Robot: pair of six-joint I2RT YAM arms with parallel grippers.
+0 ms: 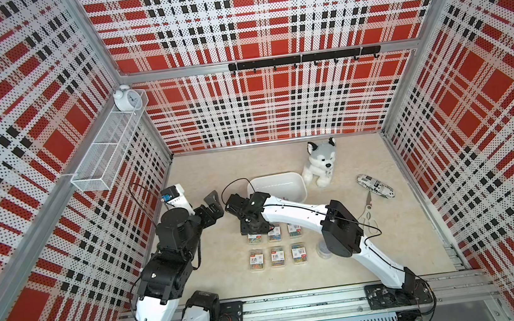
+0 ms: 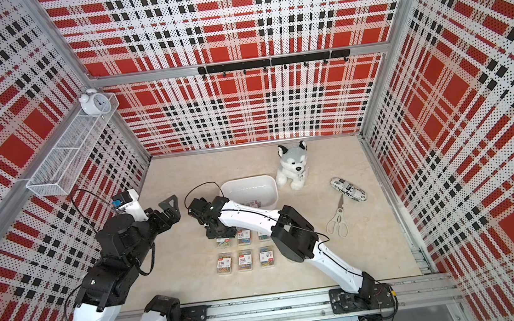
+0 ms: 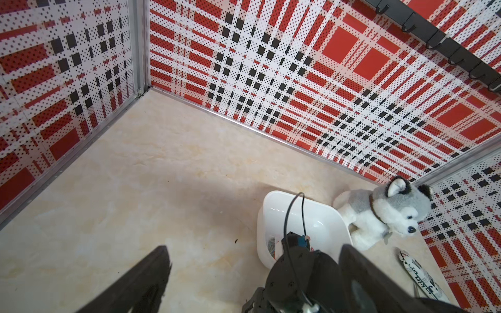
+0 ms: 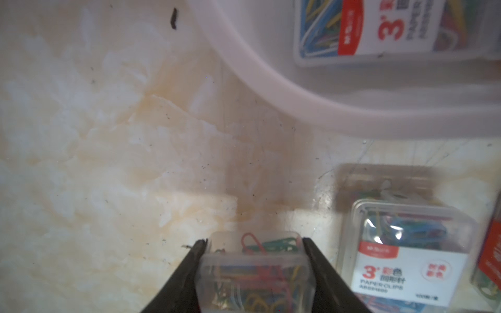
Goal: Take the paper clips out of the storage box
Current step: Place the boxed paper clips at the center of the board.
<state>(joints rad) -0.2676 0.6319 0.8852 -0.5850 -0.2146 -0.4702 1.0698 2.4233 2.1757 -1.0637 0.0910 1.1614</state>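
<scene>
My right gripper should next move down to the open tabletop at the end of the row nearer the box (image 1: pixel 284 178) and release the clear case beside its neighbour.
The white storage box (image 1: pixel 284 178) sits mid-table, and at least two cases of paper clips (image 4: pixel 379 27) still lie inside it (image 2: pixel 255 203). In front of the box, several clear cases (image 1: pixel 277 257) stand in two rows on the table, with a small round tub (image 1: pixel 322 250) beside them. My right gripper (image 4: pixel 254 241) points down at the left end of the row nearer the box, shut on a clear case of coloured clips (image 4: pixel 254 273). I cannot tell whether that case touches the table. My left gripper (image 1: pixel 212 206) hovers open and empty to the left of the box.
A plush husky (image 1: pixel 320 164) sits right of the box. A patterned pouch (image 1: pixel 375 186) and scissors (image 1: pixel 367 211) lie further right. On the left wall hangs a wire basket (image 1: pixel 109 145) holding an alarm clock (image 1: pixel 126 98). A black hook rail (image 1: pixel 303 59) crosses the back wall.
</scene>
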